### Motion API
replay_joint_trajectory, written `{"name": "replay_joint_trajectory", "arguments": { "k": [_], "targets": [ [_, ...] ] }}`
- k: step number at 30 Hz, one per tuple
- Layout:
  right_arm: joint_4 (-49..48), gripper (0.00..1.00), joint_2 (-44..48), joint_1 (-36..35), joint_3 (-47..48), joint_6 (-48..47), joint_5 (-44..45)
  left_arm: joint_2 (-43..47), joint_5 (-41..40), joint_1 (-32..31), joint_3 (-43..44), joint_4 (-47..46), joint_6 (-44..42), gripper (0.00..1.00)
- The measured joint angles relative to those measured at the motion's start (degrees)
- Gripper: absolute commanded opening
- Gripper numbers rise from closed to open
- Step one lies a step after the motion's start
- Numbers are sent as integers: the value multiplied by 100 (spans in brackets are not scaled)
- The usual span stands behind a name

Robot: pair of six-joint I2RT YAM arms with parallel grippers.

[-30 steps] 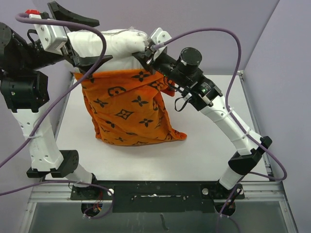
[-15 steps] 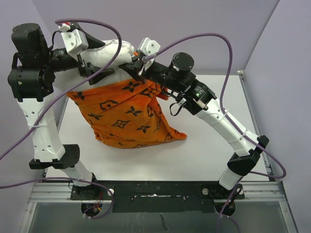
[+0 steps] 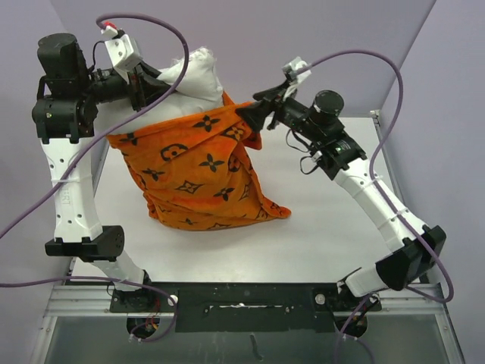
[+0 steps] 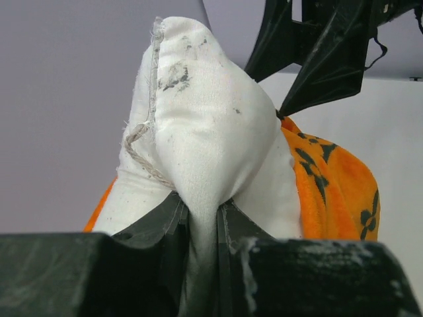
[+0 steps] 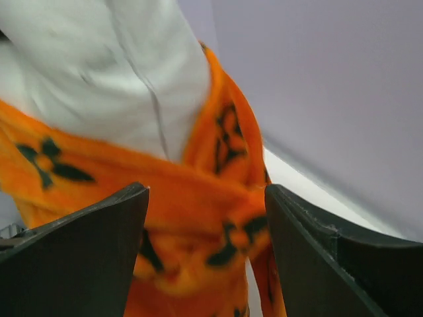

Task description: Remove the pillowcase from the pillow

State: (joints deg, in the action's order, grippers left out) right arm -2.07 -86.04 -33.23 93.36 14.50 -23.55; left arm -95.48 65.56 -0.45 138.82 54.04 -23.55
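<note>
The orange fabric sags in loose folds. My right gripper will next go down and pull back, then push in toward the pillowcase just below its rim (image 3: 237, 133) (image 5: 206, 221).
The white pillow (image 3: 195, 74) stands upright at the back of the table, its top corner sticking out of the orange patterned pillowcase (image 3: 198, 163), which sags around its lower part. My left gripper (image 3: 154, 82) is shut on the pillow's top edge, away from the corner; in the left wrist view the white pillow (image 4: 198, 119) is pinched into a thin fold between the jaws of the left gripper (image 4: 205, 228), with the pillowcase (image 4: 334, 188) behind. My right gripper (image 3: 254, 111) is open beside the pillowcase's upper right rim. The right wrist view shows the right gripper (image 5: 206, 224) with the pillowcase (image 5: 198, 211) beyond its spread jaws and the pillow (image 5: 119, 86) above.
The white table (image 3: 333, 220) lies to the right of and in front of the pillow. Purple walls close in the back and both sides. Purple cables loop over both arms. The right arm's black fingers (image 4: 317, 59) hang just beyond the pillow in the left wrist view.
My left gripper has shut on the pillow's top edge. My right gripper has opened, let go of the top edge and drawn back to the right. The pillowcase has stayed around the pillow's lower part.
</note>
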Motion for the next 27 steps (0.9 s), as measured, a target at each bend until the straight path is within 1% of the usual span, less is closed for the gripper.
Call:
{"name": "replay_joint_trajectory", "arguments": {
  "k": [3, 6, 9, 11, 14, 17, 19, 22, 25, 26, 27],
  "targets": [
    [-94, 71, 599, 444, -1023, 367, 26, 0, -179, 0, -35, -269, 162, 0],
    [-168, 67, 1296, 614, -2039, 544, -22, 0, -210, -22, 9, -428, 326, 0],
    [-197, 66, 1766, 710, -2677, 570, -199, -2, -203, -39, 52, -463, 503, 0],
    [-216, 67, 1799, 732, -2780, 544, -348, -2, -192, -59, 116, -461, 614, 0],
    [-247, 69, 1596, 675, -2743, 455, -540, -2, -164, -94, 249, -457, 748, 0],
    [-90, 71, 1217, 490, -2470, 223, -667, -2, -125, -131, 310, -459, 820, 0],
    [94, 70, 953, 249, -2190, -17, -688, -2, -118, -144, 310, -457, 835, 0],
    [271, 59, 719, -109, -1930, -323, -691, -2, -114, -144, 310, -457, 837, 0],
    [299, 50, 680, -238, -1912, -481, -629, -2, -103, -144, 310, -457, 837, 0],
    [304, 44, 678, -238, -1912, -514, -592, -2, -103, -144, 310, -457, 837, 0],
    [304, 35, 678, -238, -1912, -535, -562, -2, -105, -144, 310, -457, 835, 0]
  ]
}}
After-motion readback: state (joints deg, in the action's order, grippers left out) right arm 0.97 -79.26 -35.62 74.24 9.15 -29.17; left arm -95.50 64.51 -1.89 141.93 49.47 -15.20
